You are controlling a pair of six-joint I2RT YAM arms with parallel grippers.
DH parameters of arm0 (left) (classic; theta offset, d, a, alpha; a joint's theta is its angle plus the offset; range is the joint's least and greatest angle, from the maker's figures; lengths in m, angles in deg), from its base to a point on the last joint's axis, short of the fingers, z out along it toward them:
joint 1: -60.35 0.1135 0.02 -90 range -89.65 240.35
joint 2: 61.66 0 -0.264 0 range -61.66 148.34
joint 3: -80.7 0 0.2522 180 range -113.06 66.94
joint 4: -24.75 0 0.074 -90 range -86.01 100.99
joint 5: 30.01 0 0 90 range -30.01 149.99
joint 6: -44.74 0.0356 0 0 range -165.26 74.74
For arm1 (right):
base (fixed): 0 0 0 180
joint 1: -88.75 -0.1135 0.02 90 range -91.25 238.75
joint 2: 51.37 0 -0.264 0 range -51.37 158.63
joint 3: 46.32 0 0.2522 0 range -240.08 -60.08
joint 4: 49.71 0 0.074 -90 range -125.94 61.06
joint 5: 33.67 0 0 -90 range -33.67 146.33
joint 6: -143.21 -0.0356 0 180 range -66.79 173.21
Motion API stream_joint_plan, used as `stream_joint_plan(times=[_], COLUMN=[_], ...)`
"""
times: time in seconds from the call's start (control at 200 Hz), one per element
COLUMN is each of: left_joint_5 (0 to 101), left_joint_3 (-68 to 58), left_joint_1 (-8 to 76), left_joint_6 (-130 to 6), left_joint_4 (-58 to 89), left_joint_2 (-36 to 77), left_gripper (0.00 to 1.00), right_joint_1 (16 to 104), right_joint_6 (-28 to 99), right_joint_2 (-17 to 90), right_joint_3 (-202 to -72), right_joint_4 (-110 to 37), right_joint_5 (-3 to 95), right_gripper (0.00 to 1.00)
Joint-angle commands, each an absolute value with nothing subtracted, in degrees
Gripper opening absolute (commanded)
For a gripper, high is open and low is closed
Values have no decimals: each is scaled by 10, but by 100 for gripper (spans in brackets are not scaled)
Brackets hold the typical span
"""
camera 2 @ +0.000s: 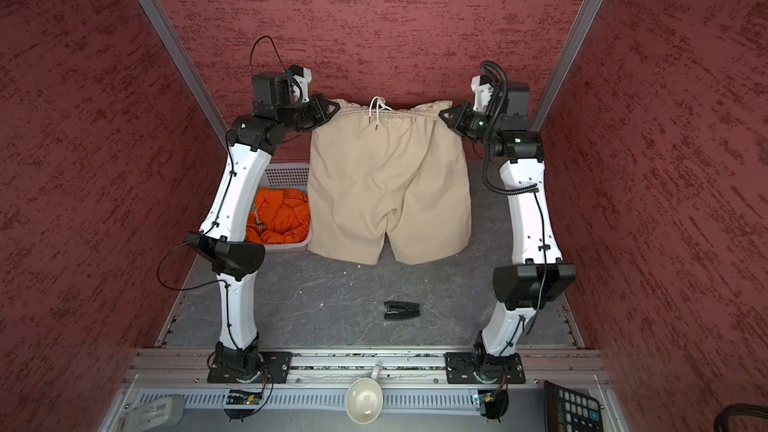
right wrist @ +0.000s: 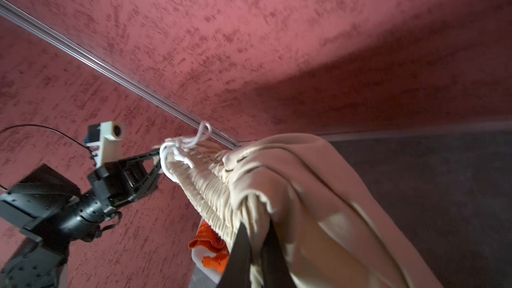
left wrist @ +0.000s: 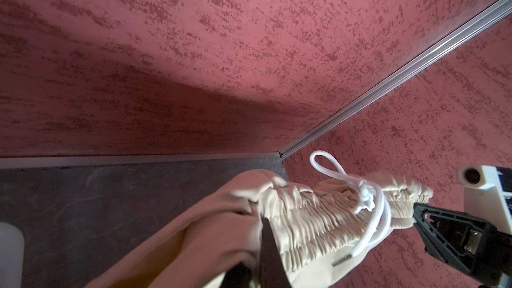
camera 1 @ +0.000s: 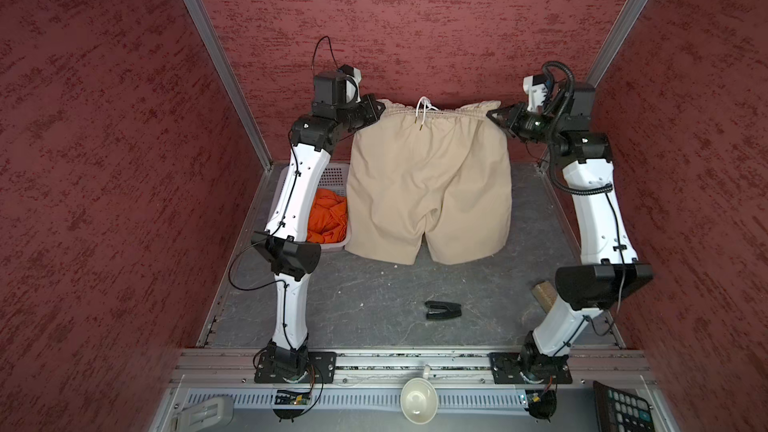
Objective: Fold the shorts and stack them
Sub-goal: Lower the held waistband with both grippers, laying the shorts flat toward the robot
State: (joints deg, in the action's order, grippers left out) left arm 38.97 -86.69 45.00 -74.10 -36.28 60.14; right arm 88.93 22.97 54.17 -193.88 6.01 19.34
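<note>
The clear tabletop beyond the black clip-like object lies below and back of my left gripper, so next my left gripper should lower the waistband's corner back there and release it.
The beige shorts (camera 1: 428, 176) (camera 2: 388, 178) hang in the air, stretched by the gathered waistband, the white drawstring (camera 1: 422, 110) dangling at its middle, the leg hems near the table. My left gripper (camera 1: 380, 108) (camera 2: 336, 107) (left wrist: 260, 245) is shut on the waistband's left corner. My right gripper (camera 1: 492, 113) (camera 2: 444, 112) (right wrist: 256, 242) is shut on its right corner. The beige shorts (left wrist: 318, 217) (right wrist: 291, 189) fill only part of both wrist views. The orange shorts (camera 1: 328, 218) (camera 2: 278, 218) (right wrist: 210, 247) lie crumpled in the basket, partly hidden behind my left arm.
A white perforated basket (camera 1: 332, 174) (camera 2: 286, 172) stands at the table's left. A black clip-like object (camera 1: 442, 310) (camera 2: 401, 310) lies in front of the hanging cloth. A brush (camera 1: 544, 290) sits by my right arm. A white cup (camera 1: 419, 401) and a calculator (camera 1: 623, 409) lie beyond the front rail.
</note>
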Motion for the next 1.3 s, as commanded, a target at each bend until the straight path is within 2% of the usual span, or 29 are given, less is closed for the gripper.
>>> stream_joint_plan(times=[0.0,0.055,0.125,0.21,0.306,0.421,0.581,0.756,1.007,1.077,1.122,1.172,1.222,1.293], left_joint_5=[374,373,383,397,413,431,436,424,437,430,426,420,416,412], left_joint_3=[-858,-786,-653,-465,-281,-117,-5,-8,-30,-23,-17,-14,-18,-39], left_joint_1=[457,443,420,398,376,352,343,323,293,287,282,277,276,276], left_joint_6=[-723,-692,-659,-661,-689,-717,-743,-729,-744,-743,-741,-740,-740,-739], left_joint_4=[-276,-255,-218,-164,-126,-131,-145,-216,-337,-359,-370,-380,-398,-432], left_joint_2=[534,486,411,323,258,234,273,356,408,408,403,396,388,371], left_gripper=[0,0,0,0,0,0,0,0,5,11,18,29,41,43], right_joint_1=[903,904,903,905,922,948,957,958,958,958,958,958,958,958], right_joint_6=[292,318,345,355,307,221,161,139,129,132,132,133,137,147], right_joint_2=[530,512,461,359,236,152,128,139,165,169,169,166,159,143], right_joint_3=[-2085,-2080,-1999,-1786,-1526,-1280,-1076,-979,-956,-958,-959,-963,-978,-1015], right_joint_4=[118,148,176,144,36,-65,-118,-117,-19,4,17,35,62,114], right_joint_5=[218,228,256,299,306,289,282,282,334,340,339,341,348,366], right_gripper=[0,0,0,0,0,0,0,0,3,11,22,35,44,49])
